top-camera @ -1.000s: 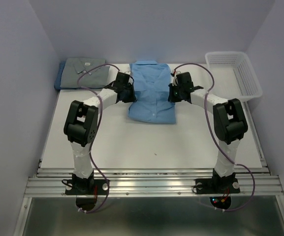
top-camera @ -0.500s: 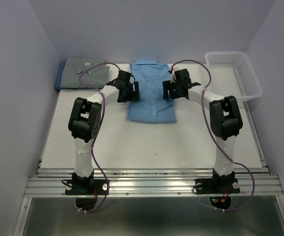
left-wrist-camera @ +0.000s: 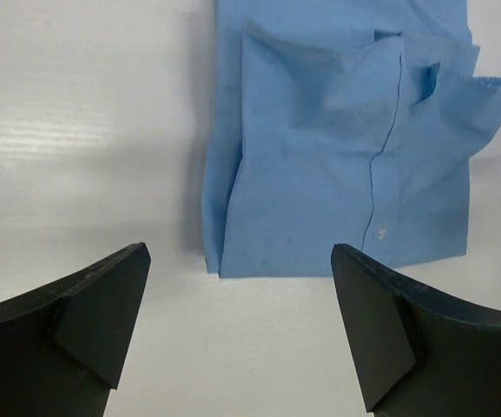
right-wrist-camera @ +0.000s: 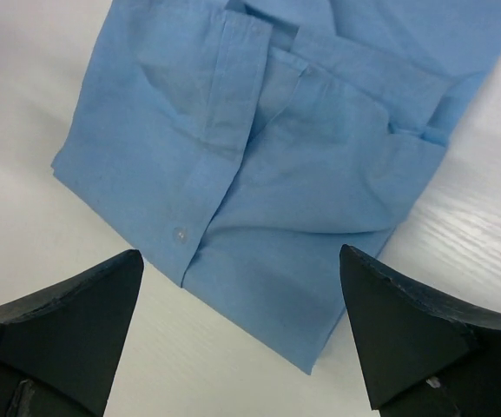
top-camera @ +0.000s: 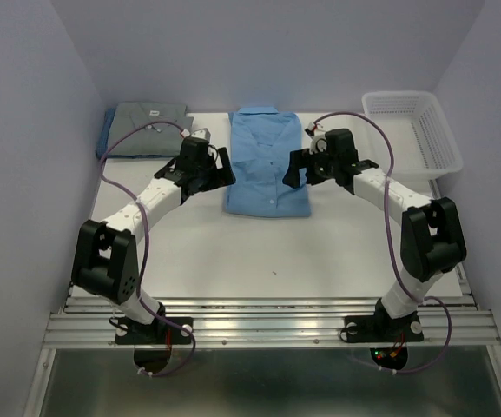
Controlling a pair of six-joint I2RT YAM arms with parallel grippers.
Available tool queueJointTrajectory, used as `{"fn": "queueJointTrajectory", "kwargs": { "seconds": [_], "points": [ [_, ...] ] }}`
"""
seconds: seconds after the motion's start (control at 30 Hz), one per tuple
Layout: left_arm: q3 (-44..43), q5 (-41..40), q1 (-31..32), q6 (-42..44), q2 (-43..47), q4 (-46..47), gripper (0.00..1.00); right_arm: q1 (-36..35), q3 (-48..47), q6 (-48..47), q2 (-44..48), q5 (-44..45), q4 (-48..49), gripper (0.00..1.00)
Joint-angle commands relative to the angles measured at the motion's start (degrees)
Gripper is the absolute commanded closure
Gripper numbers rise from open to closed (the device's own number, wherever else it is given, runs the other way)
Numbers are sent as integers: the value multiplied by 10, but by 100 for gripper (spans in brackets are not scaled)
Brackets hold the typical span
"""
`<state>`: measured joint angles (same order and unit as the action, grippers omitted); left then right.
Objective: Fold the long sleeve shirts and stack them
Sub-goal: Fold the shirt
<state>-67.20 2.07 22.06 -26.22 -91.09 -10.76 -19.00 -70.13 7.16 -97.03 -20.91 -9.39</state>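
Next, my left gripper turns and comes back and down onto the light blue shirt's near edge beside the buttons, since that edge lies clear upon the table.
A folded light blue long sleeve shirt (top-camera: 266, 161) lies flat at the back middle of the table, collar to the rear. It fills the upper part of the left wrist view (left-wrist-camera: 346, 165) and the right wrist view (right-wrist-camera: 276, 148). A grey shirt (top-camera: 150, 127) with a white neck label lies folded at the back left, on a darker blue one (top-camera: 105, 140). My left gripper (top-camera: 222, 170) hangs open just off the light blue shirt's left edge. My right gripper (top-camera: 295, 168) stands open at its right edge. Neither holds anything.
A white plastic mesh basket (top-camera: 411, 130) stands at the back right corner. Walls close in the table on both sides and at the back. Purple cables loop over both arms.
Both grippers have opened and let go of the light blue shirt, then risen up off it. The shirt lies still, folded.
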Motion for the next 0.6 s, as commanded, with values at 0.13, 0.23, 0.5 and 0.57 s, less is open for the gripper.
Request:
{"fn": "queueJointTrajectory", "kwargs": {
  "seconds": [0.13,0.23,0.5,0.57],
  "points": [
    [151,65,24,-83,80,90,1,-14,-72,-11,-102,-70,22,0],
    [194,90,43,-103,88,122,1,-14,-143,-14,-166,-34,10,0],
    [255,108,104,-168,100,179,1,-14,-261,-29,-308,5,-34,0],
    [256,99,112,-175,95,179,1,-14,-255,-19,-324,-9,-31,0]
  ]
}}
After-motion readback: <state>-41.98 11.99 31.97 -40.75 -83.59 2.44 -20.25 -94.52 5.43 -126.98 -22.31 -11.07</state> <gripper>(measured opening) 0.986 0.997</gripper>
